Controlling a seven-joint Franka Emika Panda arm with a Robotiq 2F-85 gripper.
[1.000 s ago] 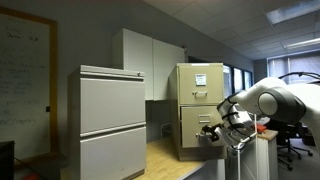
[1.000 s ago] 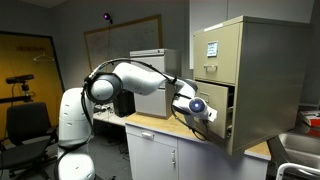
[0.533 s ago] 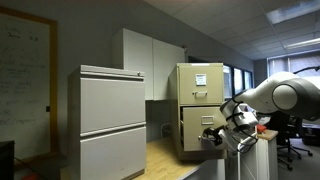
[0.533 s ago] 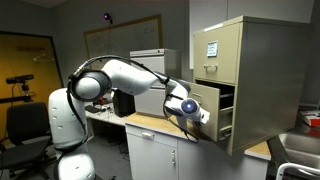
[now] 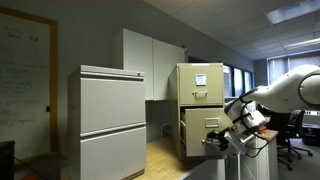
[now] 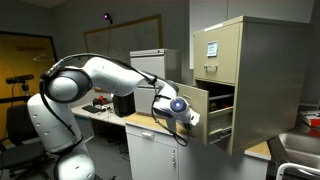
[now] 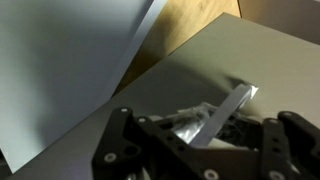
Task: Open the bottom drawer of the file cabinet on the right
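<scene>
My gripper will pull the bottom drawer's silver handle [image 7: 228,112] toward the robot base, then release it, as the bottom drawer is still partly inside the cabinet.
The tall beige file cabinet [image 5: 200,95] stands on a wooden counter and shows in both exterior views [image 6: 255,75]. Its bottom drawer [image 5: 205,128] is pulled well out, and its open side shows in an exterior view [image 6: 215,108]. My gripper [image 5: 217,139] is at the drawer front in both exterior views [image 6: 184,113]. In the wrist view the gripper [image 7: 205,138] is closed around the silver drawer handle [image 7: 228,112] against the beige drawer front [image 7: 200,70]. A small white card is stuck on the upper drawer.
A wide light-grey two-drawer cabinet [image 5: 112,120] stands nearby. White wall cupboards [image 5: 150,62] hang behind. The light desk beyond the wooden counter [image 6: 150,122] carries a dark box [image 6: 123,102]. The robot base [image 6: 55,150] stands beside the counter.
The bottom drawer has slid further out of the cabinet. My gripper and arm have drawn back with it, away from the cabinet.
</scene>
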